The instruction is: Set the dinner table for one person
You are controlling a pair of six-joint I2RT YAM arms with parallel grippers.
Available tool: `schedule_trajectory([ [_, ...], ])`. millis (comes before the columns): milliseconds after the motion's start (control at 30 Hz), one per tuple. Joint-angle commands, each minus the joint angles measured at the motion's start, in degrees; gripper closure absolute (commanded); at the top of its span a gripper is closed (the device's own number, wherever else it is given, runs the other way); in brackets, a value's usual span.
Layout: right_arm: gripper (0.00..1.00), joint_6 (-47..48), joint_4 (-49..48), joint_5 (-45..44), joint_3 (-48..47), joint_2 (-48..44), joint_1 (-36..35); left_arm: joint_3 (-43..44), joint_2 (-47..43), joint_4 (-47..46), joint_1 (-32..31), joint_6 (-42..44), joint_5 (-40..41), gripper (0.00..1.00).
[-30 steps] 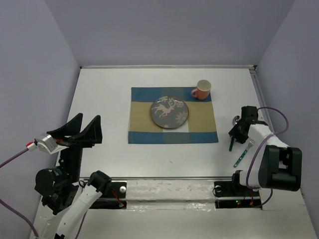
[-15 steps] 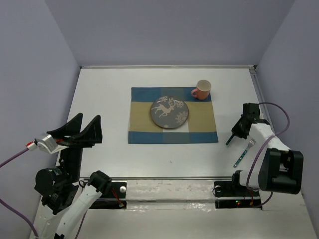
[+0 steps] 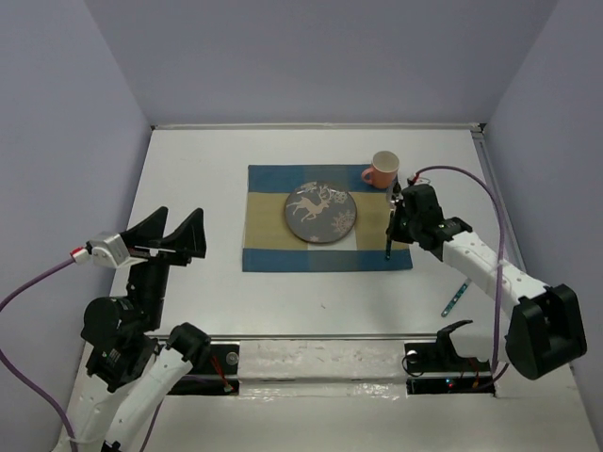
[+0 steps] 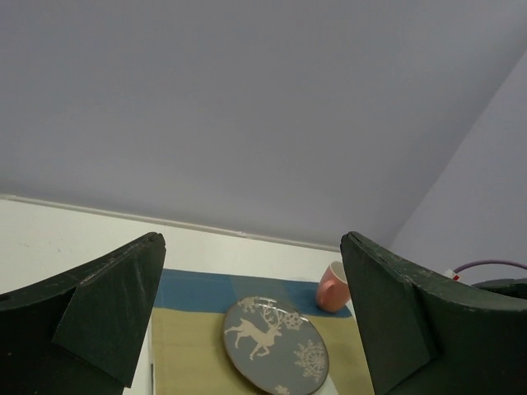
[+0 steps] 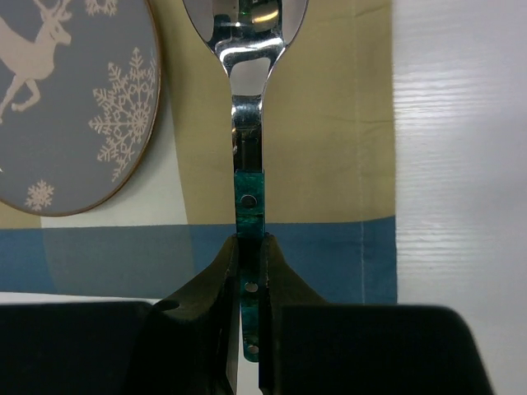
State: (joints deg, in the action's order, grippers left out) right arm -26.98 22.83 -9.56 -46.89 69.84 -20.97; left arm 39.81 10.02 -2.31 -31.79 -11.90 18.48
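Note:
My right gripper should move down and toward the plate's rim to let go of the spoon, because the spoon is still hanging above the bare tan placemat beside the plate.
The white dinner table carries a blue-and-tan checked placemat. On it lie a grey plate with a white deer and, at its far right corner, a pink mug. My right gripper is shut on the green handle of a metal spoon and holds it above the placemat's right part, right of the plate. My left gripper is open and empty, raised at the near left; plate and mug show between its fingers.
A fork with a green handle lies on the table near the right edge. Purple-grey walls close the table at the back and on both sides. The arm bases and a metal rail run along the near edge.
My right gripper has lifted the spoon from the right side of the table and carried it left over the placemat. The fork stays put. My left gripper has shifted slightly right.

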Motion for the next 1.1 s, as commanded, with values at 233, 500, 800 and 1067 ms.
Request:
schedule_trajectory([
  [233,1.00,4.7,-9.4,9.1,-6.1,14.9,-0.6,-0.4,4.4,-2.6,3.0,1.0,-0.2,0.01],
  [500,1.00,5.4,-10.3,8.2,-8.9,19.9,-0.6,-0.5,5.6,-2.7,3.7,0.9,-0.7,0.01],
  [800,1.00,6.6,-10.2,8.2,-13.0,25.4,-0.6,-0.5,5.8,-2.7,4.1,0.9,-0.9,0.01],
  [1067,1.00,6.9,-9.8,7.2,-15.1,28.5,-0.6,-0.5,5.8,-2.7,4.2,0.9,-1.0,0.01],
])
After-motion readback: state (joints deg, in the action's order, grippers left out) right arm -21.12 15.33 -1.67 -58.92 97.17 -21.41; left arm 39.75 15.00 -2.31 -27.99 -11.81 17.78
